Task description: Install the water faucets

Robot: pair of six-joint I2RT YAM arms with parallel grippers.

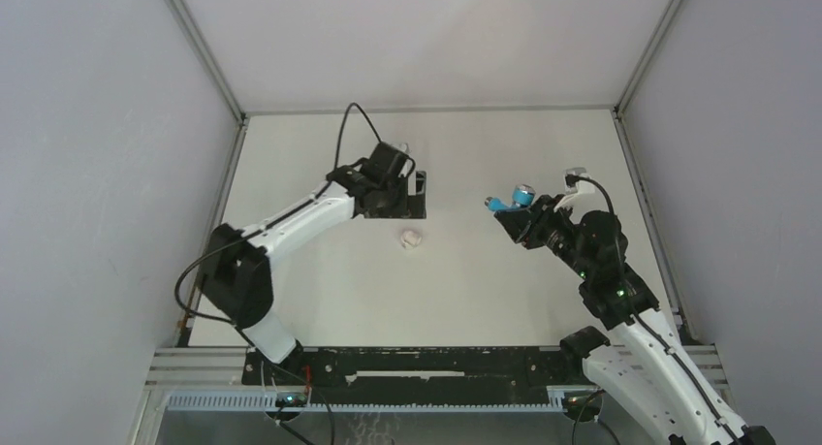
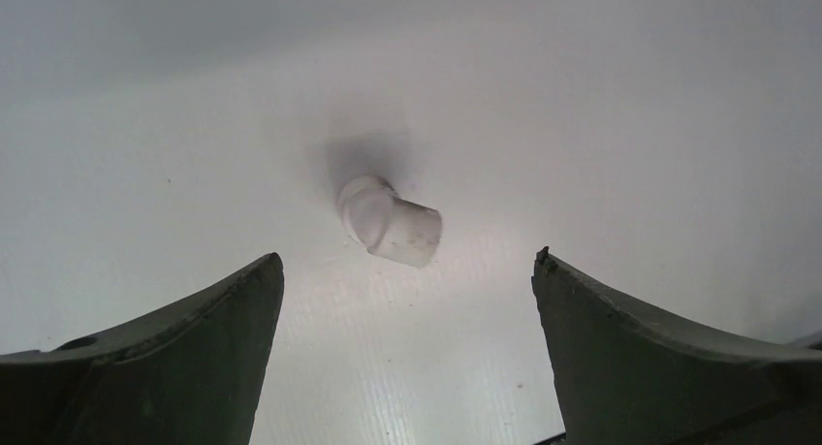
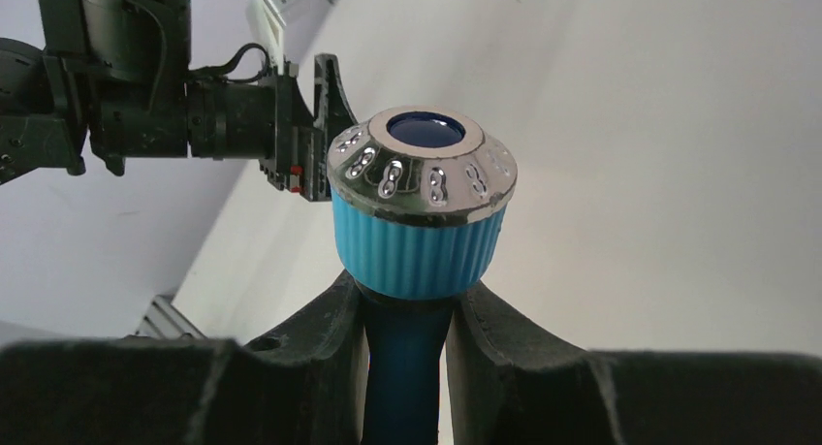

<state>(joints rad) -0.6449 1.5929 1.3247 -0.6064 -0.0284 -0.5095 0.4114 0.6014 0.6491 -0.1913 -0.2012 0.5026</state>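
The white fitting (image 1: 411, 238) (image 2: 390, 221) lies slanted below my left gripper. I will lower the gripper almost straight down next while I turn its fingers to go around the sides of the fitting.
My right gripper (image 1: 517, 215) is shut on the bright-blue faucet (image 1: 511, 201) and holds it above the table at mid right. In the right wrist view my fingers (image 3: 330, 338) clamp its dark blue stem, and its ribbed blue cap (image 3: 419, 249) with a chrome rim stands above them. A short white cylindrical fitting (image 1: 411, 238) lies on the table near the middle. My left gripper (image 1: 412, 195) is open and empty, hovering just behind that fitting. In the left wrist view the fitting (image 2: 390, 221) lies ahead of the spread fingers (image 2: 208, 353), apart from them.
The white table (image 1: 320, 280) is walled by grey panels at left, right and back. A black rail (image 1: 417, 363) runs along the near edge by the arm bases. The left arm (image 3: 145, 106) shows in the right wrist view.
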